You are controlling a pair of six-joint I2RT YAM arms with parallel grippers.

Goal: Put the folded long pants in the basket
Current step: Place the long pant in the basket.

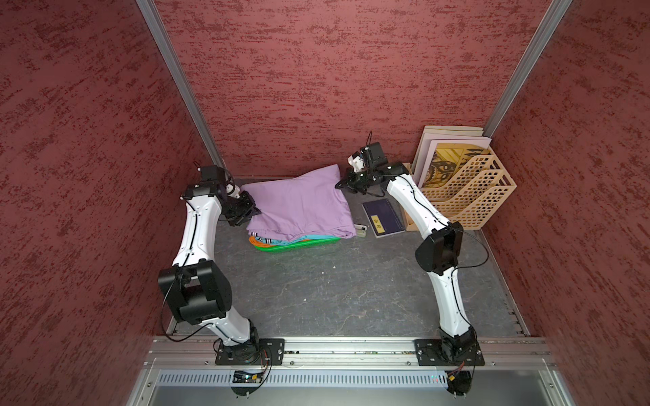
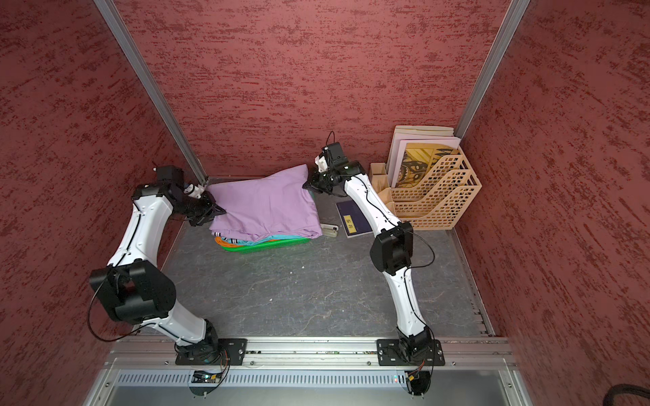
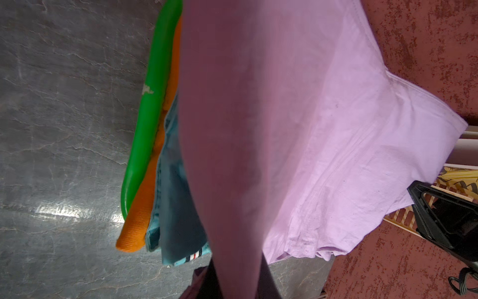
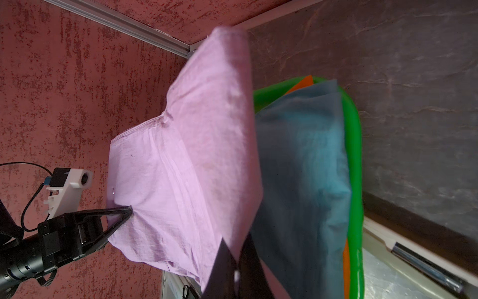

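Note:
Next, my left gripper goes down until the lilac cloth's edge rests on the teal pants (image 3: 176, 207), then releases it, as the basket's stack lies below the gripper.
The lilac folded long pants (image 1: 299, 204) (image 2: 263, 204) hang stretched between both grippers, draped over the stack in the green basket (image 1: 299, 246) (image 2: 267, 247). My left gripper (image 1: 255, 211) (image 2: 220, 211) is shut on the cloth's left edge (image 3: 310, 129). My right gripper (image 1: 341, 184) (image 4: 236, 256) is shut on its far right corner (image 4: 181, 168), which is lifted higher. Under the lilac cloth, teal pants (image 3: 176, 207) (image 4: 305, 168) lie on orange pants (image 3: 139, 220) (image 4: 345, 271) inside the basket's rim (image 3: 147, 103) (image 4: 353, 155). The lilac cloth hides most of the basket.
A beige lattice file rack (image 1: 471, 189) with papers stands at the back right, beside my right arm. A dark blue booklet (image 1: 383, 218) and a small beige stapler-like object (image 1: 360, 230) lie right of the basket. Red walls close in on three sides. Grey tabletop (image 1: 334, 291) lies in front.

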